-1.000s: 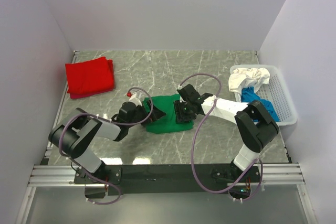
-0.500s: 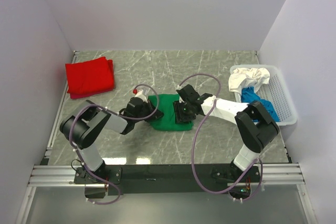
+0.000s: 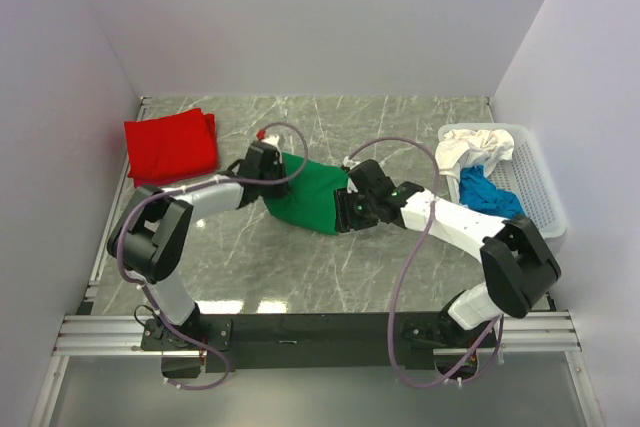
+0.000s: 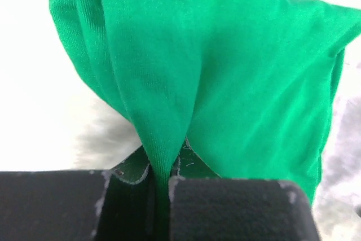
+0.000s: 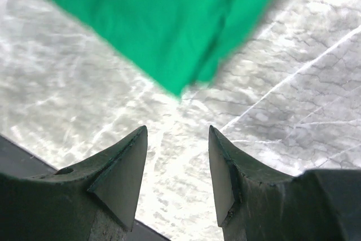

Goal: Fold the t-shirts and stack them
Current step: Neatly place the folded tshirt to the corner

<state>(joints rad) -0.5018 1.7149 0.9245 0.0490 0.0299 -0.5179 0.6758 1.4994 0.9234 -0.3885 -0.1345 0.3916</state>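
The red t-shirt [image 3: 171,146] lies folded. My left gripper should carry the green t-shirt [image 3: 308,199] outward and to the left in the top view, onto the red one, and release it.
A bright green t-shirt [image 3: 308,199] is folded into a rectangle in the middle of the marble table. My left gripper [image 3: 272,173] is at the middle of its left edge, shut on a pinched fold of the green cloth [image 4: 161,162], which hangs taut from the jaws. My right gripper [image 3: 347,211] sits at the shirt's right edge, open. Nothing is between its fingers, and the green t-shirt's corner [image 5: 180,83] lies just beyond its fingertips [image 5: 135,139]. A folded red t-shirt [image 3: 171,146] rests at the far left. A white t-shirt [image 3: 472,146] and a blue t-shirt [image 3: 490,193] lie in the basket.
The white lattice basket [image 3: 535,187] stands against the right wall. Plain walls close in the table on the left, back and right. The arms' base rail [image 3: 320,329] runs along the near edge.
My left gripper went from open to shut on the green shirt's left part and moved back and to the left, dragging the cloth. The right gripper has risen a little at the shirt's right edge.
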